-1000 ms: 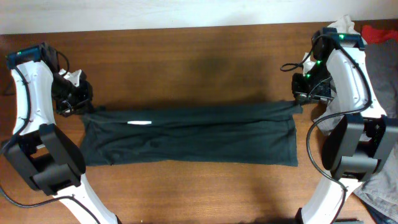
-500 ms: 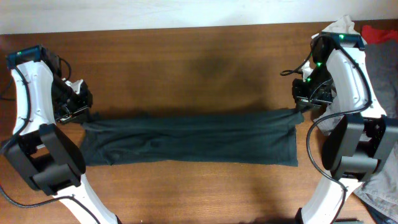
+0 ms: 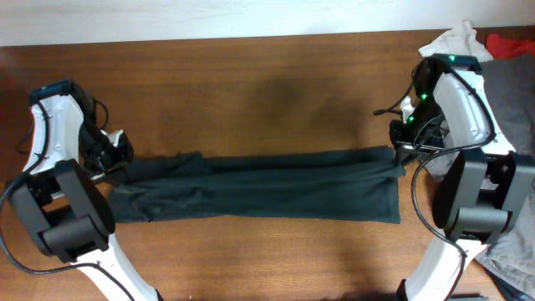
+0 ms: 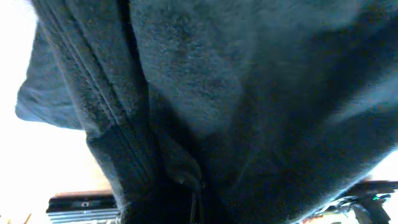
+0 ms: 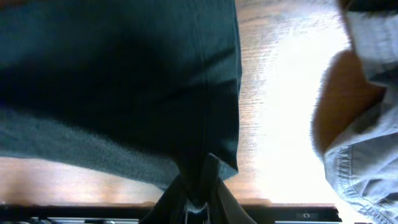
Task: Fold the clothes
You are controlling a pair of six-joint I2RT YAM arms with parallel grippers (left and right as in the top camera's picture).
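I will next draw my left gripper back and slightly down over the shirt's near layer (image 3: 134,203) and let go of the cloth.
The black T-shirt (image 3: 259,186) lies across the table as a long folded band, its lettering hidden. My left gripper (image 3: 115,160) is shut on the shirt's upper left edge; dark cloth (image 4: 249,106) fills the left wrist view and hides the fingers. My right gripper (image 3: 401,150) is shut on the shirt's upper right corner; the right wrist view shows the cloth (image 5: 124,81) bunched between the fingers (image 5: 198,199) above the wood.
A grey garment (image 3: 510,92) and a white garment (image 3: 458,38) lie at the right edge, with something red (image 3: 512,43) behind them. Grey cloth (image 5: 367,162) also shows in the right wrist view. The brown table (image 3: 267,92) runs behind the shirt.
Both grippers have carried the shirt's upper edge toward the near side, folding it over. The white lettering seen a second ago is now covered. The left arm shifted right a little.
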